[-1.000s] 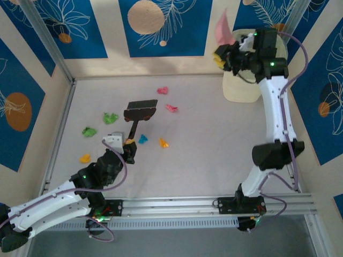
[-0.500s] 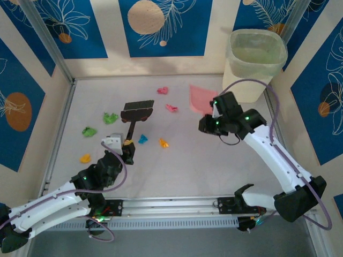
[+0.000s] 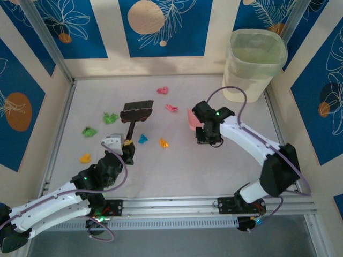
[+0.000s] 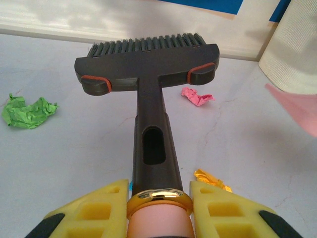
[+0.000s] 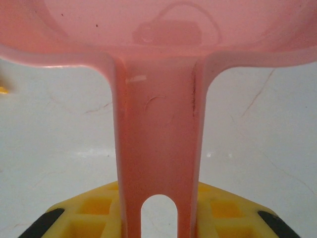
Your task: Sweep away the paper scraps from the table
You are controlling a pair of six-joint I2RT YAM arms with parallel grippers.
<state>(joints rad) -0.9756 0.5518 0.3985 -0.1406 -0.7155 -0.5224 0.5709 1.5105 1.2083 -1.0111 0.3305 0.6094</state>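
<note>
Bare tabletop lies close below, so my right gripper will lower, shift slightly toward the brush (image 3: 137,111) and release the pink dustpan's handle.
Paper scraps lie across the table (image 3: 177,166): pink ones (image 3: 162,90) (image 3: 171,108), green ones (image 3: 111,118) (image 3: 89,131), orange ones (image 3: 84,158) (image 3: 163,143) and a cyan one (image 3: 143,139). My left gripper (image 3: 129,151) (image 4: 158,213) is shut on the handle of the dark brush (image 3: 137,111) (image 4: 148,54), whose bristles point away, with a green scrap (image 4: 27,111) to its left, a pink scrap (image 4: 197,96) to its right and an orange scrap (image 4: 212,179) beside the handle. My right gripper (image 3: 199,128) (image 5: 158,218) is shut on the handle of the pink dustpan (image 3: 191,119) (image 5: 158,29), low over mid-table just right of the pink scrap.
A pale translucent waste bin (image 3: 256,64) (image 4: 292,44) stands in the far right corner. Cream walls with blue panels (image 3: 161,27) close the back and sides. An aluminium rail (image 3: 214,203) runs along the near edge.
My right arm brought the dustpan down from over the waste bin and leftward to mid-table, near the pink scrap. The left arm and brush have barely moved.
</note>
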